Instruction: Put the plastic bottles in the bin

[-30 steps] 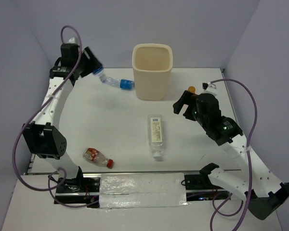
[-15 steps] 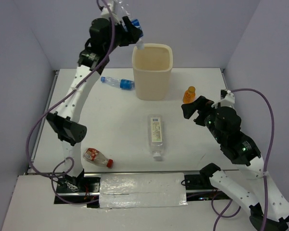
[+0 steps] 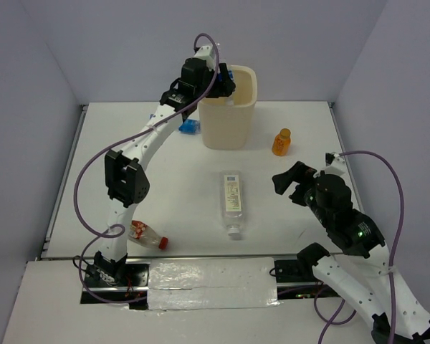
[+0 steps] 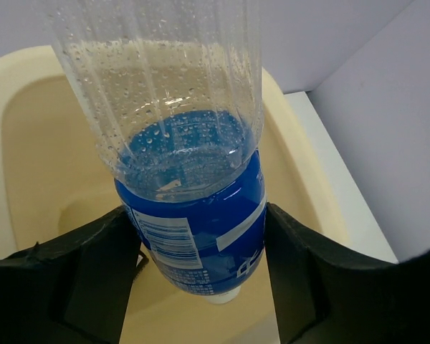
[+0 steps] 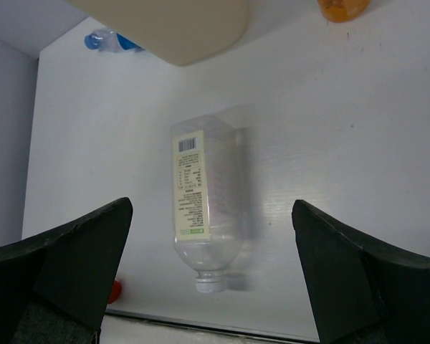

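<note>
My right gripper should move down and to the left in the top view next, over the labelled middle of the clear bottle below it.
My left gripper (image 3: 224,80) is over the mouth of the cream bin (image 3: 228,122), shut on a clear bottle with a dark blue label (image 4: 193,215). The bottle hangs with its white cap down, above the bin's inside (image 4: 36,158). My right gripper (image 3: 289,183) is open and empty above the table. A clear bottle with a white label (image 3: 232,203) lies flat left of it, also in the right wrist view (image 5: 204,201). A small orange bottle (image 3: 281,142) stands right of the bin. A red-capped bottle (image 3: 147,234) lies at the near left. A blue-capped bottle (image 3: 190,127) lies left of the bin, mostly hidden by my left arm.
Grey walls close in the table on the left, back and right. A taped strip (image 3: 211,283) runs along the near edge between the arm bases. The bin's base (image 5: 172,21) and the orange bottle (image 5: 342,7) show at the top of the right wrist view.
My left arm has swung from the far left up and over to the bin's mouth with the bottle. My right gripper has drawn back from the orange bottle towards the near side.
</note>
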